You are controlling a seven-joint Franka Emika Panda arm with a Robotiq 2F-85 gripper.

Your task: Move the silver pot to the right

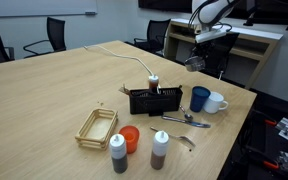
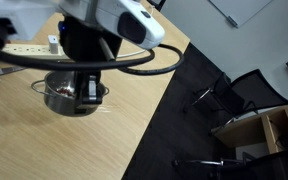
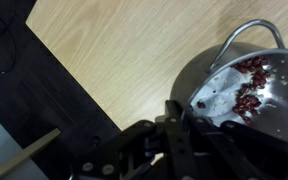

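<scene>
The gripper lowers the pot toward the dark blue mug next. It then releases the pot's rim above the bare tabletop beside the mug, since that spot stands clear.
The silver pot (image 1: 193, 62) is a round shiny metal pot with a thin loop handle and red bits inside. It is near the far edge of the wooden table in both exterior views (image 2: 62, 98). In the wrist view it fills the right side (image 3: 246, 85), over the wooden tabletop. My gripper (image 3: 179, 122) is shut on the pot's rim, fingers close together over the near wall. It comes down on the pot from above (image 2: 85, 90). The pot hangs above the table.
On the table stand a black slotted basket (image 1: 152, 100), a dark blue mug (image 1: 200, 98), a white mug (image 1: 216, 102), a spoon (image 1: 189, 119), a wooden tray (image 1: 97, 127), an orange cup (image 1: 130, 138) and two bottles (image 1: 118, 153). A power strip (image 2: 34, 45) lies behind the pot.
</scene>
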